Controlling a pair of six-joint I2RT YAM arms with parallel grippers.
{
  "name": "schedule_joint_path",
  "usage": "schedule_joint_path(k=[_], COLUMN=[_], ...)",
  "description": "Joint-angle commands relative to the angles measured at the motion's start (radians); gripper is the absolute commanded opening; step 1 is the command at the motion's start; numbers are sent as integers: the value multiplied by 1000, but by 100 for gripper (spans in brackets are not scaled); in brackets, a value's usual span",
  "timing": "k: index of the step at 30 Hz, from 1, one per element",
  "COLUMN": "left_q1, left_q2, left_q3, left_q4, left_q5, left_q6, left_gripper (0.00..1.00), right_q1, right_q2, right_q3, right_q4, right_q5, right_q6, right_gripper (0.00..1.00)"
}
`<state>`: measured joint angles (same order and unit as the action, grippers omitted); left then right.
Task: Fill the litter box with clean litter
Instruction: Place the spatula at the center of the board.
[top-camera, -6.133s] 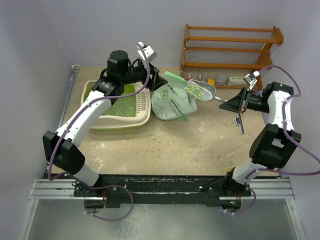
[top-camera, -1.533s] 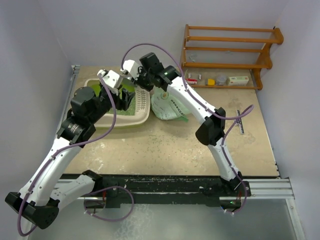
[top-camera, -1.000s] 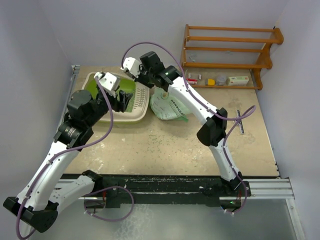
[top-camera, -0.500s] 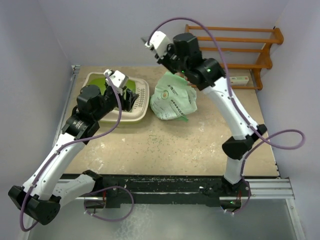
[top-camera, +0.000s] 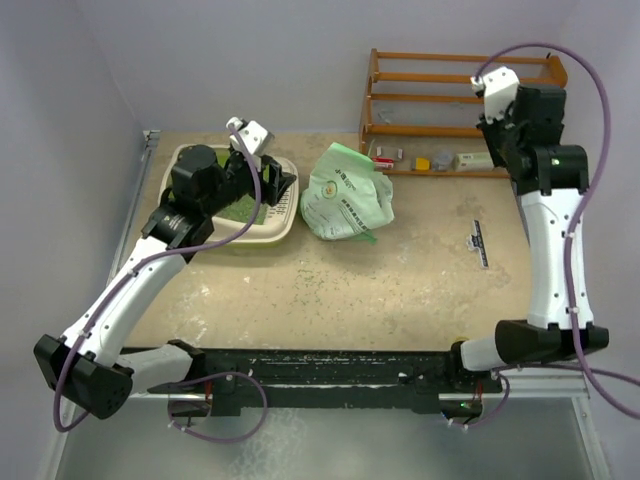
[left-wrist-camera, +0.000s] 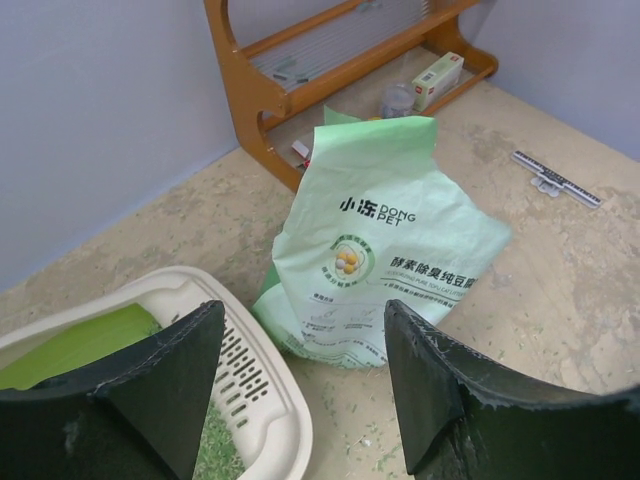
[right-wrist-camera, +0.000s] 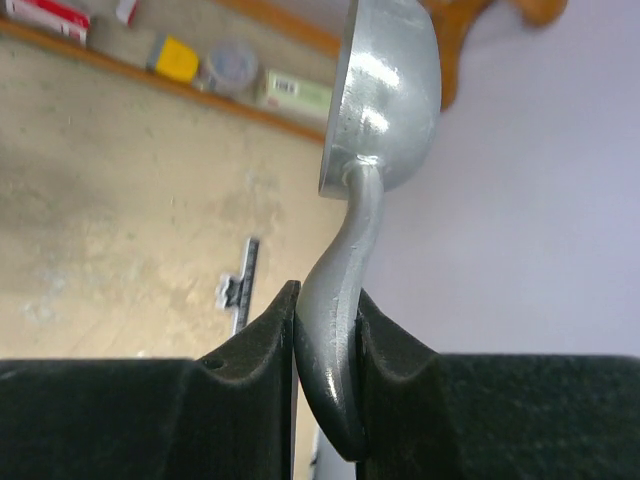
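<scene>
My right gripper will next lower the scoop back from the rack onto the free table between bag and black strip.
The cream litter box with a lime-green inside stands at the back left, with green litter in it. My left gripper is open and empty over the box's slotted right rim. In the left wrist view the box rim, some litter and the pale green bag show beyond the open left gripper. My right gripper is raised at the back right near the rack. In the right wrist view the right gripper is shut on the handle of a metal scoop, seen from its underside.
The pale green printed bag lies right of the box. A wooden rack with small items stands at the back right. A black strip lies on the table's right side. Loose pellets are scattered mid-table. Walls close in on the left, back and right.
My right arm has swung with the scoop from over the litter box, past the bag, up to the back right. My left gripper has moved right to the box's slotted rim.
</scene>
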<state>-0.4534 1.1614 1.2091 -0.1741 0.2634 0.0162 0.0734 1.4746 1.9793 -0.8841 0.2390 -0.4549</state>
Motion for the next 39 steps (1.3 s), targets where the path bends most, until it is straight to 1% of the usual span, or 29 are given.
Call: schedule_joint_path(k=[1, 4, 5, 7, 12, 17, 19, 23, 27, 33, 39], left_q1=[3, 3, 4, 4, 4, 4, 4, 4, 4, 4, 4], left_q2=[43, 84, 94, 111, 135, 153, 159, 168, 177, 186, 231], left_q3=[76, 110, 118, 133, 146, 137, 130, 108, 108, 85, 90], left_q4=[78, 76, 73, 72, 75, 90, 99, 133, 144, 171, 169], left_q5=[69, 98, 104, 118, 143, 157, 162, 180, 192, 219, 211], left_q6=[-31, -37, -37, -39, -58, -81, -89, -105, -109, -103, -64], left_gripper=[63, 63, 63, 63, 63, 63, 63, 63, 63, 64, 68], right_q1=[-144, -322, -369, -424, -433, -433, -433, -434, -434, -435, -433], right_q2=[-116, -126, -124, -126, -148, -170, -183, -187, -177, -159, -100], right_q3=[-136, -240, -260, -297, -378, -455, -505, -618, -663, -754, -835], right_q4=[-10, -32, -46, -67, -117, -177, -171, -90, -12, 159, 208], right_q5=[-155, -331, -390, -459, -638, -748, -768, -760, -795, -817, -862], right_q6=[99, 164, 181, 198, 195, 183, 187, 211, 260, 372, 395], right_gripper=[0, 0, 0, 0, 0, 0, 0, 0, 0, 0, 0])
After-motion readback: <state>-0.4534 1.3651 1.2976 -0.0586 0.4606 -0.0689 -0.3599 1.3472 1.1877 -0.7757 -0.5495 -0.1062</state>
